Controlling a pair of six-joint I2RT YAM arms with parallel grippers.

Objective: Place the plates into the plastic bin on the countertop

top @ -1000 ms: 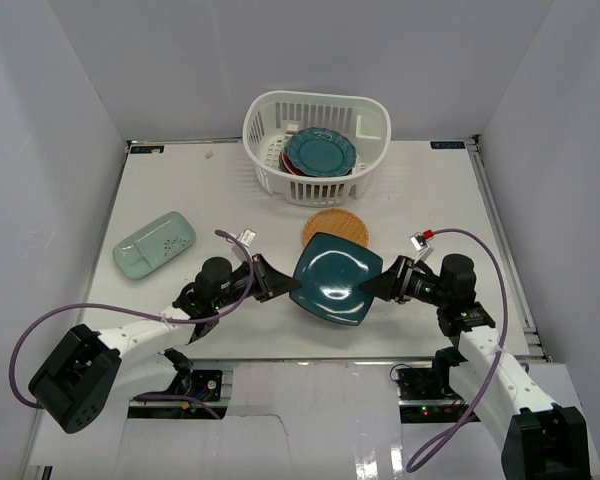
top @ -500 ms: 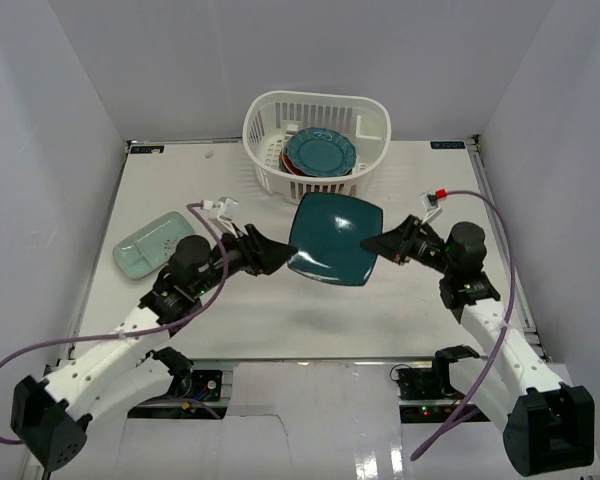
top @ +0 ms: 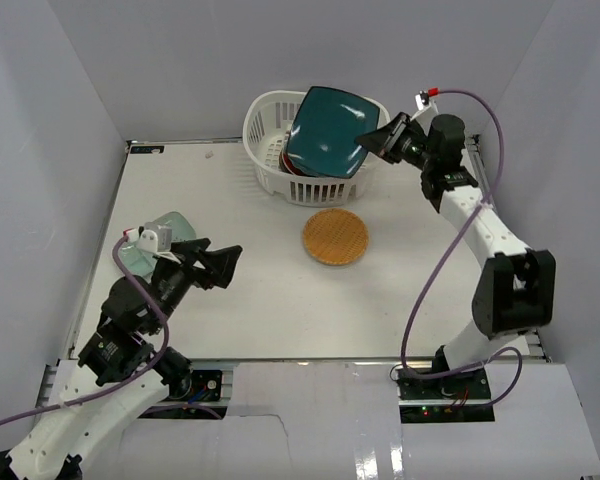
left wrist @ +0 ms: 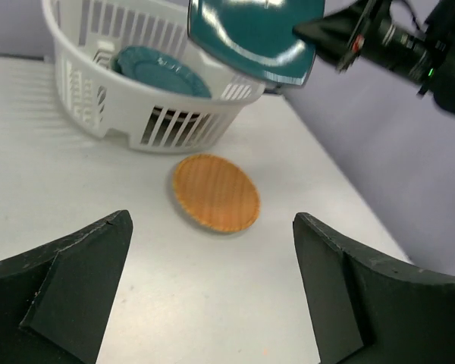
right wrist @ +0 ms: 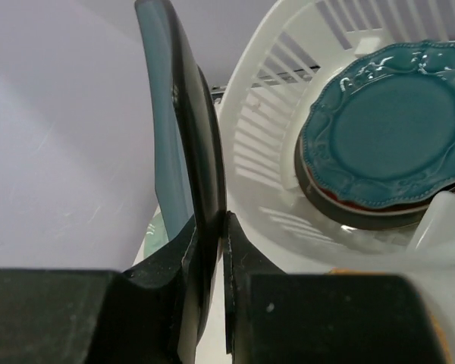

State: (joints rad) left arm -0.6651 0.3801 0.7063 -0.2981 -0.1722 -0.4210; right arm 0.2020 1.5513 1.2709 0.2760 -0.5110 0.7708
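My right gripper needs to bring the raised square plate down to the teal scalloped plate [right wrist: 387,133] next, then release it. The scalloped plate is below my right gripper, to its left in the top view.
My right gripper [top: 378,139] [right wrist: 220,220] is shut on the edge of the dark teal square plate [top: 327,130] [right wrist: 188,129], which hangs tilted over the white plastic bin [top: 263,106] [left wrist: 98,91]. Inside the bin a teal scalloped plate [right wrist: 387,133] [left wrist: 163,70] lies on top of other plates. The orange woven plate [top: 335,236] [left wrist: 216,192] lies flat on the countertop [top: 250,290] in front of the bin. A pale green oblong plate [top: 176,222] lies at the left, partly hidden by my left arm. My left gripper [top: 228,266] [left wrist: 212,227] is open and holds nothing, near the left front.
Pale grey walls close in the countertop on three sides. The right arm's purple cable [top: 435,270] loops above the right side of the table. The bin stands against the back wall.
The left gripper let go of the square plate, opened and pulled back to the near left. The right arm carried the plate from the table's middle up over the bin.
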